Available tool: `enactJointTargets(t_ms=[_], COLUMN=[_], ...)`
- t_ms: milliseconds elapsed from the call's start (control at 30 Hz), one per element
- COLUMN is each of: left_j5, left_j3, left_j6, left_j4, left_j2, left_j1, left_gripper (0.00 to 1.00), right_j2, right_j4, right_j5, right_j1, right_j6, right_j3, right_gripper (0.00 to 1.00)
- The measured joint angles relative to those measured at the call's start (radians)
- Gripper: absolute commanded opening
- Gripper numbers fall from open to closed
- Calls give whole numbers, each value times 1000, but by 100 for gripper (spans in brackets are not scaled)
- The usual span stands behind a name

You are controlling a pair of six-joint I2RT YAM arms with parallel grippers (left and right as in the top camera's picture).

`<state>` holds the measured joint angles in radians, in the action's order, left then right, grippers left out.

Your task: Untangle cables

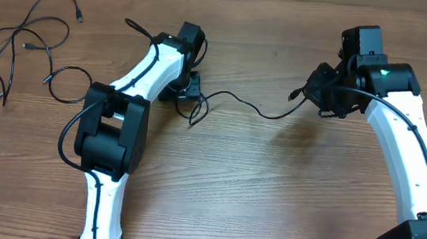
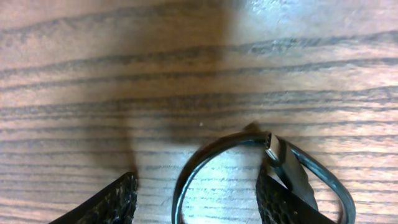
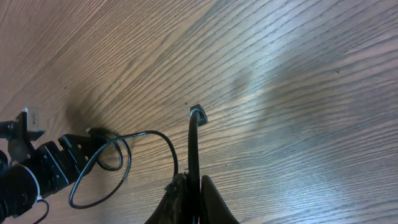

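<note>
I'll next lower my right gripper gently toward the bare tabletop below it and let go of the cable's plug end there, clear of the loops.
One thin black cable stretches across the table between my two grippers. My right gripper is shut on it near one end. In the right wrist view the cord stands pinched between the jaws, with its small plug sticking out beyond them. The cable curls into loops by the left arm. My left gripper is down at the table with its fingers wide apart. A cable loop lies between them, and a plug end lies at the right finger.
Several loose black cables lie spread in curls at the far left of the wooden table. The left arm's base stands at the front left and the right arm runs along the right side.
</note>
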<state>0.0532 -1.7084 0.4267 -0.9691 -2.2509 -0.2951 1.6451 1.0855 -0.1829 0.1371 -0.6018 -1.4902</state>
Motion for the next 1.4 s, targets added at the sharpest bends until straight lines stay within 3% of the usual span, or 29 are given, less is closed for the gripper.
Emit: enactJointTargets(t_ms=[67,100,167,200,400,733,900,1067,1233,1400], left_j5=[-5,-7,-5,0,15,40,36,32,17,6], left_j3=[-5,-11,-16,-17,-22,-101,-103,-138,-140,-140], left_j6=[-8,-11,-8,-13,-14,-10,-9,-7,-7,-7], left_j4=[5,11,17,19,11,-215,-230,-242,-251,-280], left_j2=[-5,-9,-12,-13,-15,-31,161,473,593,611], left_j1=[0,-2,-8,-11,-13,-10,-10,-10,-10,-10], left_gripper=[35,31,9,4,4,4,4,4,4,4], right_j2=[0,0,0,0,0,5,61,137,152,152], right_j4=[-1,-1,-1,-1,-1,-8,-9,-11,-11,-5], right_j5=[0,0,0,0,0,100,161,172,152,100], right_j1=[0,0,0,0,0,0,0,0,0,0], right_j6=[0,0,0,0,0,-6,-19,-24,-26,-16], right_j3=[0,0,0,0,0,0,0,0,0,0], right_gripper=[6,6,6,6,6,5,4,9,9,34])
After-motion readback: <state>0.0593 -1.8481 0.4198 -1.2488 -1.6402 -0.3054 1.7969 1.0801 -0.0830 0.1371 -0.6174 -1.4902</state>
